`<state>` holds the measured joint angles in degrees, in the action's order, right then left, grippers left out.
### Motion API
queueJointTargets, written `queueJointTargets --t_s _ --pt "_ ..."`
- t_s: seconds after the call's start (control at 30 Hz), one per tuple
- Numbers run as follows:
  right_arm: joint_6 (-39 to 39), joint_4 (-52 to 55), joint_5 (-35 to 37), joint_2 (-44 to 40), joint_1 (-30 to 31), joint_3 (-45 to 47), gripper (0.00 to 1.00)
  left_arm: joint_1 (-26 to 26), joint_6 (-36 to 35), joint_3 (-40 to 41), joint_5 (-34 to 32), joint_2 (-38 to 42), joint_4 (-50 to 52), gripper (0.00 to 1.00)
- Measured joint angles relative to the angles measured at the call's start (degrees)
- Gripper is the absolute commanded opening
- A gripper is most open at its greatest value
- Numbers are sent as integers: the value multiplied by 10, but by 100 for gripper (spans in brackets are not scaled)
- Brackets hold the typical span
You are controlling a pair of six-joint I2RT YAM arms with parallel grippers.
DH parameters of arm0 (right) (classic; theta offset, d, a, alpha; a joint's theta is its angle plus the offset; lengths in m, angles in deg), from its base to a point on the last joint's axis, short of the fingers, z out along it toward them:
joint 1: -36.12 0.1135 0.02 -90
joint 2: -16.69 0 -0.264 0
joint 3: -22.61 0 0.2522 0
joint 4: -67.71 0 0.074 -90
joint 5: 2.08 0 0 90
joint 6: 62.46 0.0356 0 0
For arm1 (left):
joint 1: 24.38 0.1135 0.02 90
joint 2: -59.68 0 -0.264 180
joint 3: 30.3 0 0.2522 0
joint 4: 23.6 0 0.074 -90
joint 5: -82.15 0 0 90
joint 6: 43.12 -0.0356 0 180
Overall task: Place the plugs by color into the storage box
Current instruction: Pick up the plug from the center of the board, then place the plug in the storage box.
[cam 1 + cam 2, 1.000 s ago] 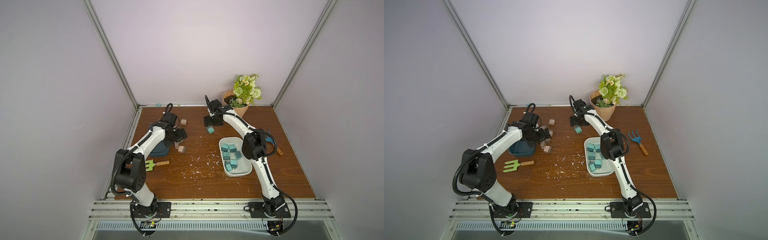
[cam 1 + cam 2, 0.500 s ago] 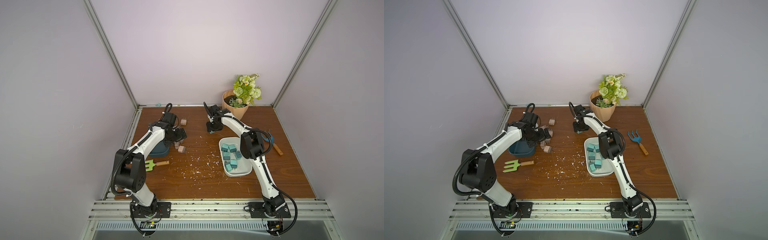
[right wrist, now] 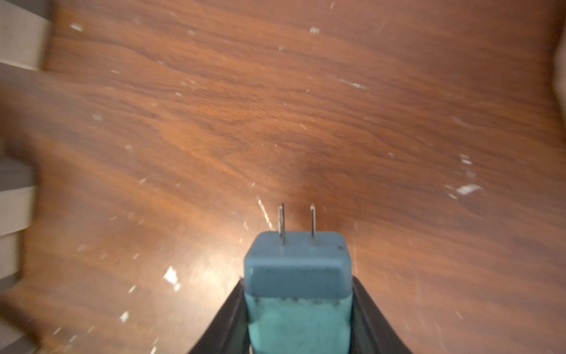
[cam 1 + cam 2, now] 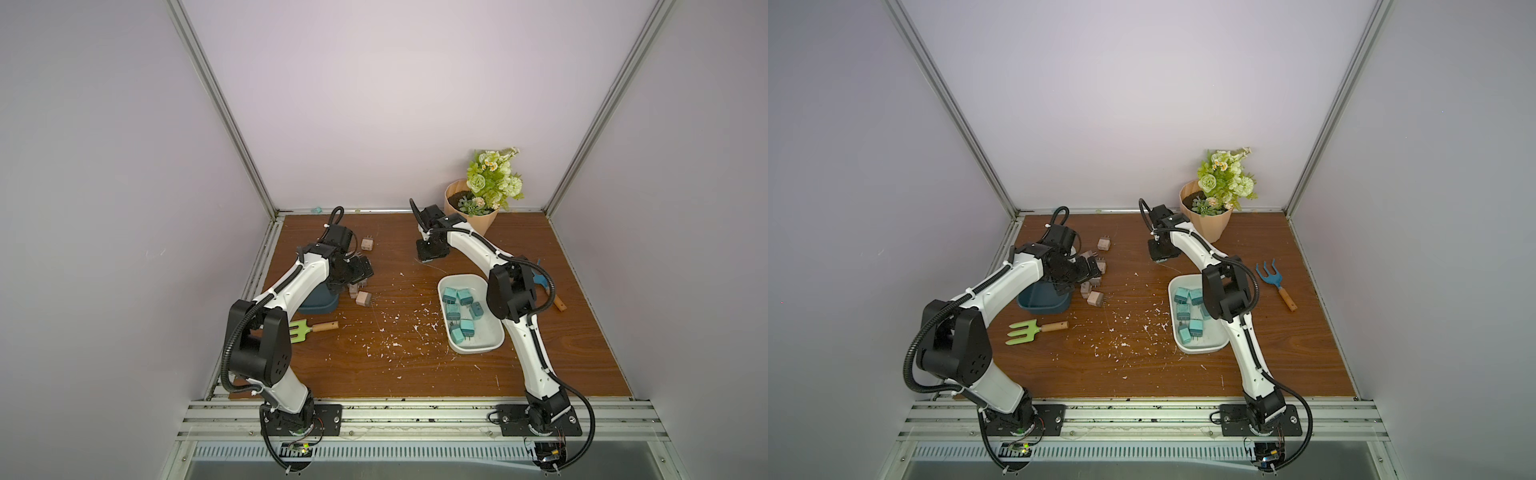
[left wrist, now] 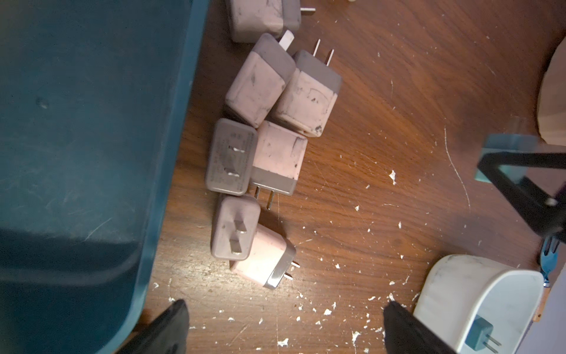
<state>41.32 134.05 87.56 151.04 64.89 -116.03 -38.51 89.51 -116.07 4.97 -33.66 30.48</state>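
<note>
The white storage box (image 4: 494, 338) already has teal plugs inside, so my right gripper will go back toward the base, over it, and release the teal plug next.
My right gripper (image 3: 298, 283) is shut on a teal plug (image 3: 298, 275) whose two prongs point away from the wrist, low over the wood at the back (image 4: 432, 254). The same plug (image 5: 502, 142) shows in the left wrist view. Several teal plugs (image 4: 459, 313) lie in the white storage box (image 4: 494, 338). My left gripper (image 5: 286, 309) is open, with nothing between its fingers, just short of a cluster of pinkish-tan plugs (image 5: 269, 128) beside the dark blue box (image 5: 76, 153). One more pinkish-tan plug lies apart from the cluster.
A flower pot (image 4: 473, 218) stands at the back right, close behind my right arm. A green hand rake (image 4: 305, 330) lies at the front left and a blue one (image 4: 1273, 282) right of the white box. White flecks (image 4: 390, 328) litter the middle.
My right gripper has come down over the teal plug that lay on the table at the back and has shut on it. The left arm has not moved.
</note>
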Motion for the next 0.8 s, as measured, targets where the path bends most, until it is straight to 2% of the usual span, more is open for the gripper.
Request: queueJointTargets --t_s 0.13,0.37,0.67,0.8 --pt "-6 -3 7 -121 -5 93 43 0 0 0 0 1 0 100" --pt "-9 -16 19 -327 -14 315 43 0 2 0 0 1 -1 100" --pt "3 -33 14 -466 -15 574 43 0 3 0 0 1 -2 100" --pt "9 -40 8 -513 -15 654 43 -2 5 0 0 1 -2 100"
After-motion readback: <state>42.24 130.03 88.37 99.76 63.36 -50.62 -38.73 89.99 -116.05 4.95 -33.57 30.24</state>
